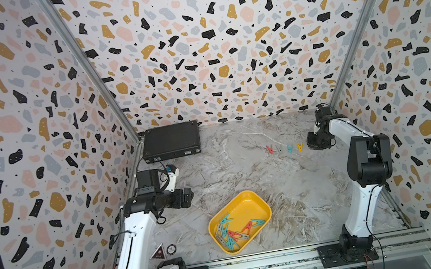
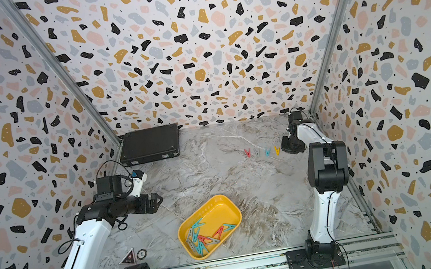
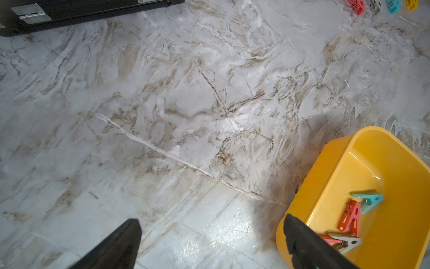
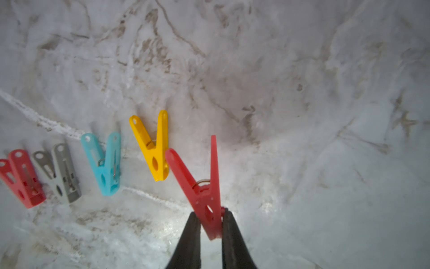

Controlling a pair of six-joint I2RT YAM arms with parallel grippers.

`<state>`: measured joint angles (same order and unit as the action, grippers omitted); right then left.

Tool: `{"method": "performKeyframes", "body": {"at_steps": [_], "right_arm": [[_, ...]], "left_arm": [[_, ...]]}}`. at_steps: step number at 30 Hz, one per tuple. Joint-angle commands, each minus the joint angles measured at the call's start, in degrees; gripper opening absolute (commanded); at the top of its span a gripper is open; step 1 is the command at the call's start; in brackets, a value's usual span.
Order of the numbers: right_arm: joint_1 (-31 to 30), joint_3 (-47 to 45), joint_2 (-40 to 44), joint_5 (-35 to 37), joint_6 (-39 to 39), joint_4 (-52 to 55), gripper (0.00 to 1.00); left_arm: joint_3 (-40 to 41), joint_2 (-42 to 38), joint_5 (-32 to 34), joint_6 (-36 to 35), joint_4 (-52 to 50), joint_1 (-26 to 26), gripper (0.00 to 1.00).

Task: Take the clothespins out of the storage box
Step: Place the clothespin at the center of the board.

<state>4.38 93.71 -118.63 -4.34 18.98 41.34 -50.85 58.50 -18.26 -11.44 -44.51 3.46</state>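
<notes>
The red clothespin in the robot's right gripper should next go down onto the bare marble [image 4: 229, 144] beside the yellow clothespin. The gripper should then let go of its nose, which makes the row longer.
The yellow storage box [image 1: 249, 205] [image 2: 217, 208] sits near the front middle of the marble table, holding several teal, red and grey clothespins [image 1: 231, 233] [image 3: 349, 216]. Four clothespins lie in a row at the far right: red [image 4: 22, 178], grey [image 4: 59, 172], teal [image 4: 105, 163] and yellow [image 4: 154, 149]. My right gripper [image 4: 210, 214] [image 1: 315, 141] hovers just beside the yellow one, shut on the nose of another red clothespin [image 4: 202, 186]. My left gripper [image 3: 211, 221] [image 1: 186, 197] stands open and empty, left of the box, both fingertips clear of its rim.
A flat black case [image 1: 171, 141] [image 3: 69, 14] lies at the back left corner. Two small stickers [image 1: 162, 251] are on the table by the left arm's base. Patterned walls close in three sides, and a metal rail [image 1: 258, 263] runs along the front.
</notes>
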Motion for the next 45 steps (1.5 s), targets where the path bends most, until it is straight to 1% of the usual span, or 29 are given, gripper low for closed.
{"method": "performKeyframes", "body": {"at_steps": [1, 5, 8, 12, 18, 23, 26, 31, 33, 38, 40, 43, 45], "right_arm": [[0.5, 4.9, -1.6, 1.2, -1.0, 3.7, 0.05], [0.8, 8.8, -5.5, 2.5, -2.0, 5.5, 0.06], [0.8, 10.3, -7.6, 2.1, -2.2, 6.0, 0.07], [0.8, 11.5, -9.6, 1.6, -2.3, 6.5, 0.08], [0.8, 11.9, -11.2, 2.7, -2.5, 6.8, 0.10], [0.8, 12.0, -11.3, 2.0, -2.2, 7.0, 0.21], [0.8, 11.9, -10.5, 2.2, -2.1, 7.1, 0.27], [0.8, 12.3, -7.9, 1.3, -1.9, 7.5, 0.34], [0.8, 12.3, -6.5, 1.1, -1.8, 7.7, 0.36], [0.8, 12.3, -2.5, -0.3, -1.6, 8.7, 0.37], [0.8, 11.9, -0.4, -1.0, -1.5, 9.0, 0.40], [0.7, 10.5, 3.0, -2.6, -1.4, 9.0, 0.45], [0.4, 8.8, 5.8, -3.9, -1.1, 8.7, 0.45]], "left_arm": [[0.7, -0.6, -1.2, -0.9, 0.8, 0.1, 1.00], [0.7, -0.7, -1.0, -0.9, 0.7, 0.1, 1.00], [0.7, -0.8, -1.0, -0.9, 0.7, 0.1, 1.00], [0.8, -0.7, -1.2, -0.9, 0.9, 0.1, 1.00], [0.7, -0.6, -1.3, -0.9, 0.9, 0.1, 1.00], [0.7, -0.4, -1.3, -0.9, 0.8, 0.1, 1.00], [0.6, -0.6, -1.3, -0.9, 0.8, 0.1, 1.00], [0.6, -0.6, -1.3, -0.9, 0.7, 0.1, 1.00], [0.6, -0.7, -1.3, -0.9, 0.7, 0.1, 1.00], [0.6, -0.6, -1.3, -0.9, 0.8, 0.1, 1.00], [0.6, -0.7, -1.3, -0.9, 0.7, 0.1, 1.00], [0.7, -0.8, -1.3, -0.9, 0.7, 0.1, 1.00], [0.8, -0.7, -1.3, -0.9, 0.7, 0.1, 1.00]]}}
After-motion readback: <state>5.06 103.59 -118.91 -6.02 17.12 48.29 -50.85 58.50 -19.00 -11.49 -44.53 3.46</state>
